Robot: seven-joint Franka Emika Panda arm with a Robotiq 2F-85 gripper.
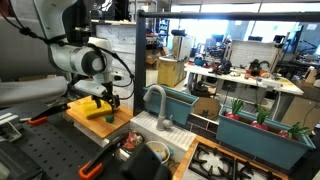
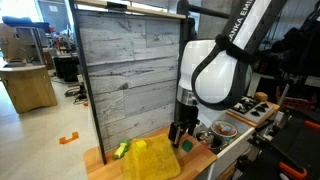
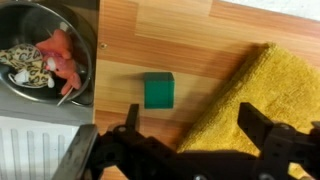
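Note:
My gripper will move away from the yellow towel toward the metal bowl next, then go down to the green block [image 1: 109, 119] [image 3: 158, 90], because the block is off the middle of my fingers.
My gripper [image 3: 190, 125] is open and empty, fingers spread over the wooden counter. In the wrist view a small green block [image 3: 158, 90] lies on the wood just ahead of the left finger. A yellow towel [image 3: 260, 100] lies under the right finger. In the exterior views the gripper [image 1: 108, 98] [image 2: 178, 135] hangs just above the wooden board, with the yellow towel [image 2: 150, 160] [image 1: 97, 110] beside it. The green block [image 2: 187, 145] sits by the fingers.
A metal bowl [image 3: 25, 35] with pink and patterned items sits at the wrist view's upper left, beside a white dish rack [image 3: 35, 150]. A tall grey wood panel [image 2: 125, 75] stands behind the board. A faucet [image 1: 158, 100], teal boxes [image 1: 180, 105] and stove burners [image 1: 230, 162] lie nearby.

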